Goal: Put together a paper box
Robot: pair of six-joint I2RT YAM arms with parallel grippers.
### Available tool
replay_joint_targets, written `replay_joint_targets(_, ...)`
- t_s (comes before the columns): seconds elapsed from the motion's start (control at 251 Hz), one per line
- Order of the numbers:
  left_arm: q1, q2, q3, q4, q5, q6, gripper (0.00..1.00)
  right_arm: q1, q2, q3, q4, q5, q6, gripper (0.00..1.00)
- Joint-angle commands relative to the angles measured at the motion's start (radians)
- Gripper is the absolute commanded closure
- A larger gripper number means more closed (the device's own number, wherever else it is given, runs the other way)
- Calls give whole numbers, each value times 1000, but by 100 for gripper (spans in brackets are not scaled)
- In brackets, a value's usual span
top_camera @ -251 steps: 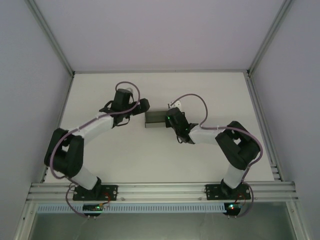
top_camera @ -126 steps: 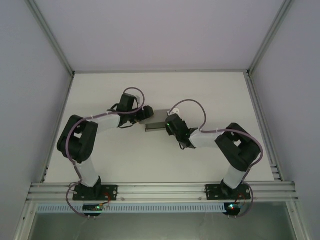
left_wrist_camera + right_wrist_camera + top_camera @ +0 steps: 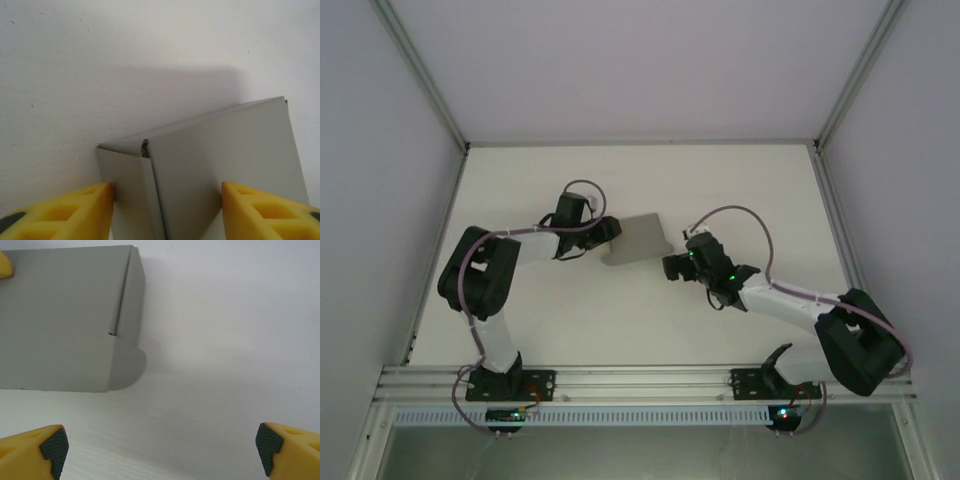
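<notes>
My right gripper is going to swing outward, turn to face the box's narrow end beyond the rounded flap, and close with its fingers on both sides of that end, as it stands free.
The paper box (image 3: 642, 238) is a small grey cardboard box in the middle of the white table, tilted with one broad face up. My left gripper (image 3: 610, 232) holds its left end. In the left wrist view the box (image 3: 225, 150) sits between the yellow fingers (image 3: 90, 205), each against one side, and casts a shadow on the table behind it. My right gripper (image 3: 672, 266) stands open just right of the box and apart from it. The right wrist view has the box (image 3: 60, 315) with a rounded flap at upper left, beyond the wide-open fingertips (image 3: 50, 450).
White table (image 3: 620, 310) with aluminium frame rails along its sides and near edge, and pale walls all round. Both arm bases are bolted at the near rail. Bare table lies in front of the right gripper (image 3: 160, 455).
The right gripper has let go of the box, opened wide and drawn back to the right. The left gripper has moved in and closed on the box's left end, and the box has turned.
</notes>
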Motion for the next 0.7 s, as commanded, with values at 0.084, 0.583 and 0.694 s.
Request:
replay_joint_targets(0.084,37,83,-57,32,44,-3,57,-113,-23,10,-30,-188,20,1)
replay_joint_targets(0.583,134,166,-221,440,276,-122,64,-267,308,316,15,-649,197,0)
replay_joint_targets(0.694,137,162,-217,414,258,-101,65,-277,422,420,21,-766,238,1)
